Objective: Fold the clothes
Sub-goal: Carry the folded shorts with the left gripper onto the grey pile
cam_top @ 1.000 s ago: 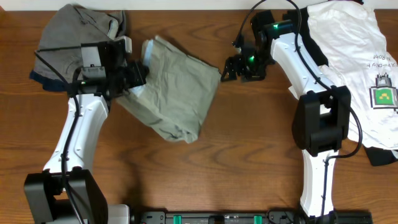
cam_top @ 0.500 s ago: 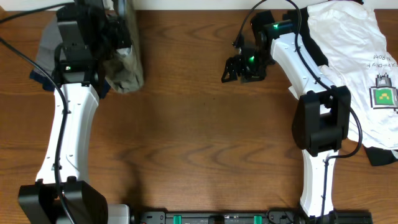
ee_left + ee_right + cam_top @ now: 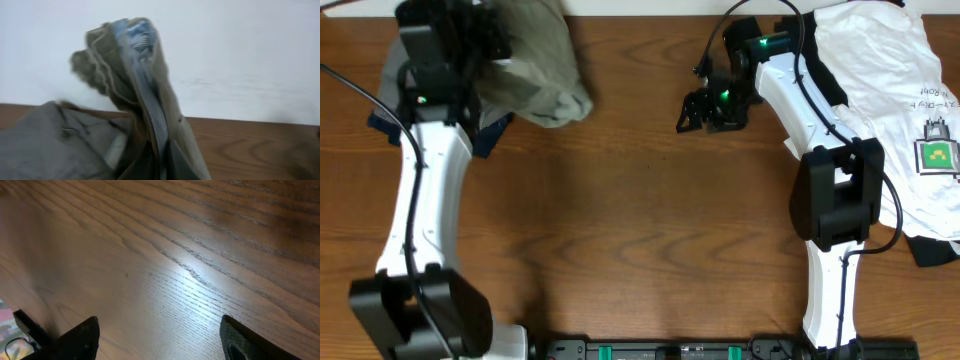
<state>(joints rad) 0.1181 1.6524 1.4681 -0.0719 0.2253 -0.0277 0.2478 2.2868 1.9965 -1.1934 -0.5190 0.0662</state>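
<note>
My left gripper shifts the shorts to the left in the overhead view and down over the pile (image 3: 64,142) next, since they hang past it over wood.
The folded khaki-olive shorts (image 3: 535,60) hang bunched from my left gripper (image 3: 485,45) at the far left of the table, over a pile of grey clothes (image 3: 395,85). In the left wrist view my left gripper (image 3: 162,160) is shut on the shorts (image 3: 135,75), whose striped inner lining shows between the fingers. My right gripper (image 3: 690,110) is open and empty above bare wood at the back centre; its two fingers (image 3: 157,340) stand wide apart. A white T-shirt with green print (image 3: 895,80) lies at the far right over a black garment (image 3: 935,250).
A dark blue edge (image 3: 380,125) pokes out from under the grey pile. The wall runs along the table's back edge (image 3: 240,120). A black rail (image 3: 700,350) lies along the front edge.
My left gripper lifted the folded shorts from the table's middle and swung them to the far left over the grey pile, where they now hang to the right of the gripper. The right arm stayed still.
</note>
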